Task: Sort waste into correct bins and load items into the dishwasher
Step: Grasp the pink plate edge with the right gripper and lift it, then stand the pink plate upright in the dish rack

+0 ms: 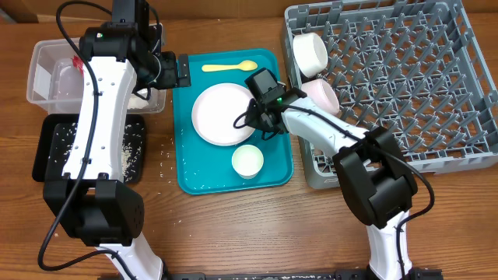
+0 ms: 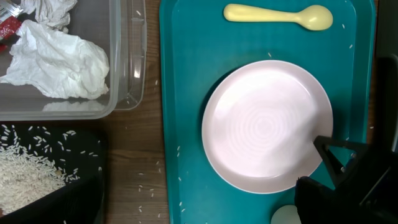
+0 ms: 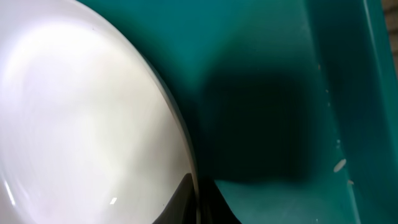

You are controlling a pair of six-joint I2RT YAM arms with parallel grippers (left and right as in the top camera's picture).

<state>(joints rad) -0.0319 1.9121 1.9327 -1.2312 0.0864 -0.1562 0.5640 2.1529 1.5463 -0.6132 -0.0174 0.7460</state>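
Observation:
I will next lift the plate point(image 1: 218, 117) in my right gripper over empty rack slots beside the bowls, to the gripper's right in the overhead view. Then I will lower it and let it go.
The white plate point(image 1: 218, 117) lies on the teal tray point(image 1: 194, 167). My right gripper point(image 1: 252, 117) is shut on the plate's right rim; in the right wrist view its fingers point(image 3: 198, 205) sit on either side of the rim of the plate point(image 3: 74, 112). The yellow spoon point(image 1: 229, 67) and the small cup point(image 1: 247, 161) are also on the tray. A white bowl and a pink bowl stand in the grey dish rack point(image 1: 405, 78). My left gripper point(image 1: 182, 71) hovers at the tray's top left corner; its jaws do not show clearly.
The clear tub point(image 2: 127, 56) holds white tissue point(image 2: 59, 59) and a red wrapper point(image 2: 7, 28). The black tray point(image 1: 132, 167) below it holds rice point(image 2: 25, 177). Loose grains lie on the wood between the bins and the teal tray point(image 2: 186, 124).

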